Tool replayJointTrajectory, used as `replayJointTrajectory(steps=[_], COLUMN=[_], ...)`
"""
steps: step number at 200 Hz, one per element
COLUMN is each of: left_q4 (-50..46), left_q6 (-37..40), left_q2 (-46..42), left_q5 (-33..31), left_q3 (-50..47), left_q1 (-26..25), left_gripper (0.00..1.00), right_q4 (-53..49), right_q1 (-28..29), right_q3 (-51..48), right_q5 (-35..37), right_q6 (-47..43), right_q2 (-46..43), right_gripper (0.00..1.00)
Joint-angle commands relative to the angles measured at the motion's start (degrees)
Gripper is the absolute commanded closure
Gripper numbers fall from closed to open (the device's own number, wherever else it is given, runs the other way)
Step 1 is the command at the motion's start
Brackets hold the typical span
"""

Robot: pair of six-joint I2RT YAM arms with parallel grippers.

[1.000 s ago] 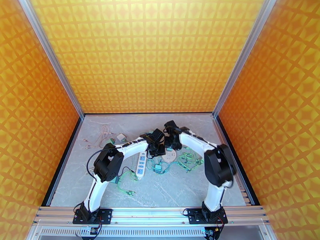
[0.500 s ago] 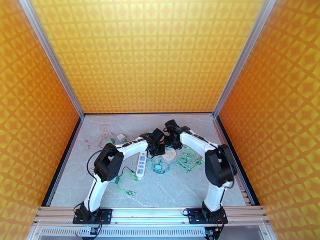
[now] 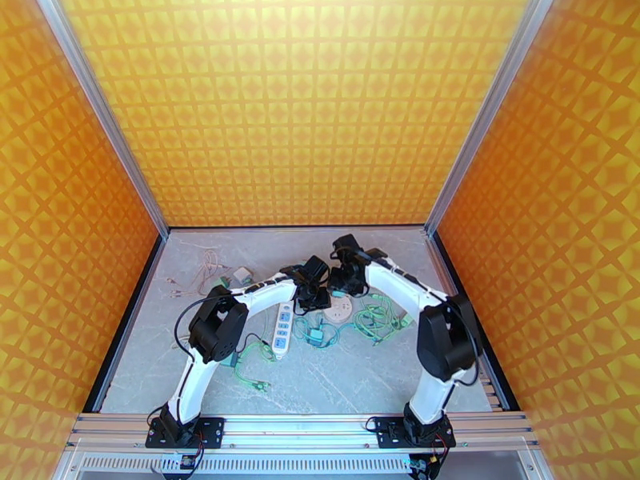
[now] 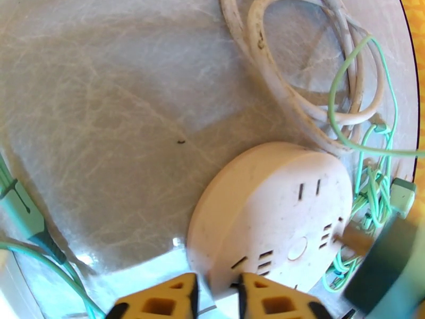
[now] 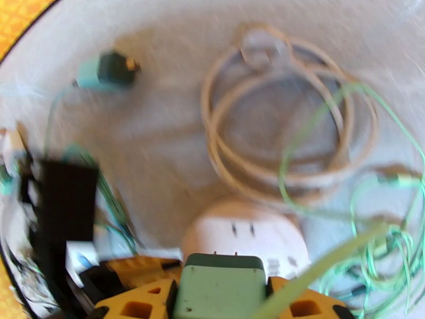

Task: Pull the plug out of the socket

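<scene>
My right gripper moves outward past the coiled cord and down next, and releases the plug on the bare far tabletop, as its prongs are clear of the socket.
The round white socket lies flat on the marble table, and it is small in the top view. The green plug is clamped in my right gripper, its prongs bare and clear of the socket's face. In the left wrist view the plug hangs off the socket's right edge with a brass prong showing. My left gripper is low at the socket's near rim, its yellow fingers slightly apart with the rim between them. From above, both grippers meet over the socket, left and right.
A coiled white cord lies behind the socket. Tangled green cables spread to its right. A white power strip and a green adapter lie in front. A small charger sits far left. Orange walls enclose the table.
My right arm has swung back and to the right, carrying the plug away from the socket's face. The left gripper's fingers have parted a little at the socket's rim.
</scene>
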Motion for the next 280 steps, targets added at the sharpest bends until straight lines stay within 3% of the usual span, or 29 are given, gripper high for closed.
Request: replayJointTrajectory(steps=[1, 38, 86, 121, 143, 152, 172, 196, 228, 259, 280], left_q4=[-4.45, -4.09, -1.31, -0.5, -0.67, -0.85, -1.21, -1.51, -1.01, 1.69, 9.66], left_q6=[2.14, 3.25, 3.6, 4.8, 4.77, 4.84, 5.41, 6.14, 7.47, 8.89, 13.86], left_q2=[1.35, -3.36, -12.1, -19.82, -24.48, -26.49, -31.02, -37.0, -47.04, -57.85, -63.89], left_q5=[-3.16, -3.22, -3.93, -8.76, -9.57, -9.98, -11.29, -14.6, -22.73, -30.21, -33.97], left_q3=[1.58, 4.47, 0.3, -6.36, -10.9, -13.01, -16.91, -21.62, -30.43, -40.9, -50.5], left_q1=[0.58, 1.45, 2.46, 3.35, 5.18, 5.67, 8.93, 12.02, 17.68, 25.71, 30.44], left_gripper=[0.58, 0.39, 0.2, 0.11, 0.1, 0.1, 0.09, 0.0, 0.01, 0.01, 0.01], right_q4=[5.12, 11.55, 26.44, 28.07, 26.72, 27.03, 28.53, 29.78, 26.82, 28.01, 34.5], right_q1=[-3.6, -10.06, -17.49, -19.28, -19.28, -19.28, -19.28, -19.28, -19.19, -19.17, -19.18], right_q3=[5.13, 8.16, 5.27, 6.12, 5.35, 4.01, 0.34, -5.29, -12.41, -23.03, -33.5], right_q5=[-6.05, -13.95, -22.65, -24.35, -23.8, -23.71, -24.47, -25.25, -23.24, -14.54, -3.82], right_q6=[0.07, 6.08, 19.52, 20.82, 19.43, 19.27, 19.46, 18.71, 10.5, 1.08, -2.42], right_q2=[3.09, 9.38, 14.96, 17.44, 16.28, 15.14, 12.05, 6.3, -4.32, -17.62, -26.5], right_gripper=[0.74, 0.71, 0.68, 0.56, 0.39, 0.34, 0.02, 0.01, 0.01, 0.02, 0.02])
